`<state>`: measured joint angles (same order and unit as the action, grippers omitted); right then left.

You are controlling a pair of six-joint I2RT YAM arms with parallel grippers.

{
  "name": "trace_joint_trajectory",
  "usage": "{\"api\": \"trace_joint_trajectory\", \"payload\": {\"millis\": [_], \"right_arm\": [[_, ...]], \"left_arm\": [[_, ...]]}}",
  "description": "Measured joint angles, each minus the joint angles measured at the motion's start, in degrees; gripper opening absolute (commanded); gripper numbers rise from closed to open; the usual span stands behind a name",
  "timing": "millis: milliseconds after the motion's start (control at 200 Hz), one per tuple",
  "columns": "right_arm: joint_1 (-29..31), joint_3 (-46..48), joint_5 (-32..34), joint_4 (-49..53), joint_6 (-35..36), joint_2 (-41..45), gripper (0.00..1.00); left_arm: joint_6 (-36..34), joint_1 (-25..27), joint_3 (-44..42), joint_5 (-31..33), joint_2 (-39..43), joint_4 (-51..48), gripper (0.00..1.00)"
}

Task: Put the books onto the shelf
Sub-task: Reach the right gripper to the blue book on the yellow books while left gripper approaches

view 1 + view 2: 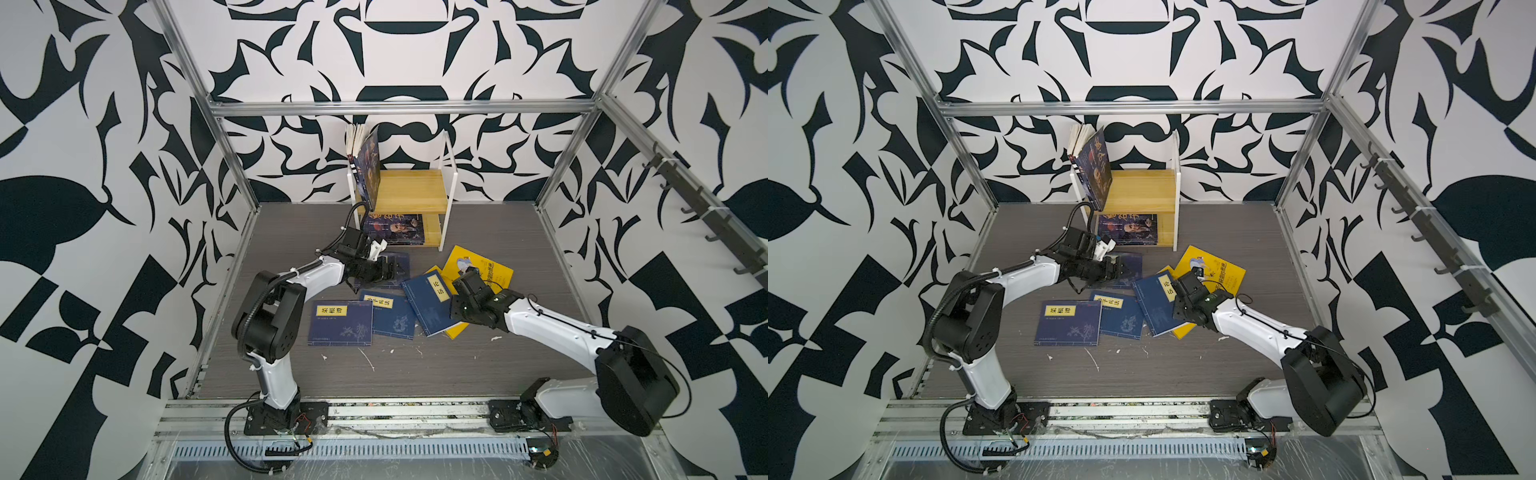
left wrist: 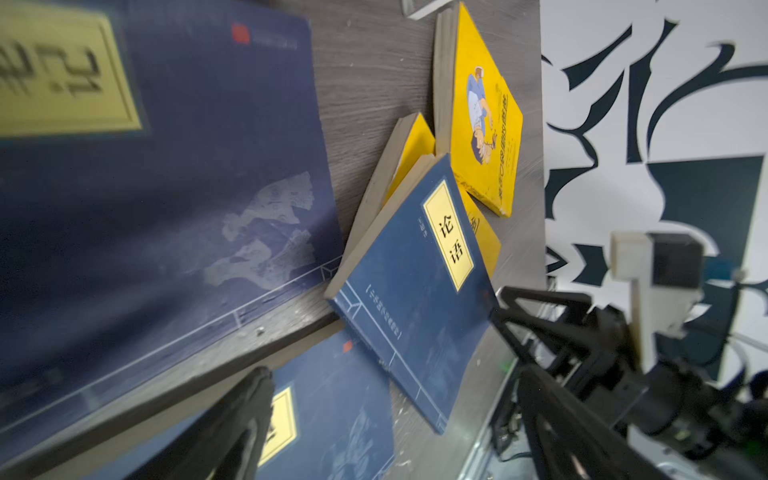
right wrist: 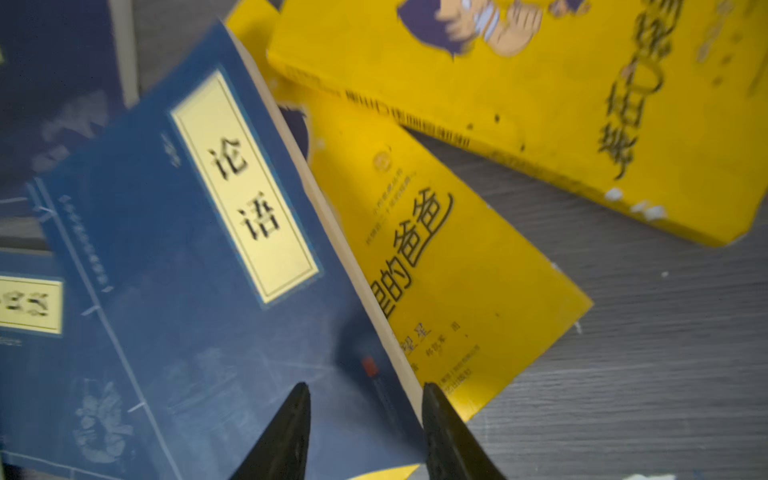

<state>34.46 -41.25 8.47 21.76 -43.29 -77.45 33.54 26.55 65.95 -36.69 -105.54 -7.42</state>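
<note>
My left gripper comes down next onto the opposite edge of the navy book on the yellow book near the far corner (image 1: 405, 289) (image 2: 345, 312), as my right gripper sits astride one edge of the navy book.
The shelf (image 1: 415, 193) (image 1: 1142, 189) stands at the back; several books lean upright on its top board and a portrait book (image 1: 395, 227) lies on the lower board. Three navy books (image 1: 340, 322) and two yellow books (image 1: 484, 266) are scattered on the table. My left gripper (image 1: 392, 268) (image 2: 382, 332) hangs open over a fourth navy book (image 2: 166, 187). My right gripper (image 1: 457, 287) (image 3: 365, 388) is open, partly narrowed, astride the page edge of a navy book (image 3: 187, 270) that rests on a yellow book (image 3: 449, 266).
The grey wood-grain table (image 1: 415, 365) has aluminium frame posts (image 1: 232, 158) at its corners and patterned walls all round. A rail with dark hooks (image 1: 706, 208) runs along the right side. White scuffs mark the table's front part.
</note>
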Motion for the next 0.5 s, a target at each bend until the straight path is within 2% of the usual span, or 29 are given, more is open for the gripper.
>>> {"api": "trace_joint_trajectory", "payload": {"millis": [165, 275, 500], "right_arm": [[-0.22, 0.81, -1.42, -1.46, -1.07, -2.82, 0.45], [-0.37, 0.83, -1.66, -2.34, -1.33, -3.65, 0.44], [-0.37, 0.81, -2.27, -3.67, -0.72, -4.33, 0.43]], "left_arm": [[7.02, -0.04, -0.02, -1.62, -3.54, 5.16, 0.89], [10.43, -0.31, -0.07, -2.38, -5.07, 7.76, 0.78], [13.68, -0.68, -0.11, -3.08, -6.88, 9.33, 0.76]]}}
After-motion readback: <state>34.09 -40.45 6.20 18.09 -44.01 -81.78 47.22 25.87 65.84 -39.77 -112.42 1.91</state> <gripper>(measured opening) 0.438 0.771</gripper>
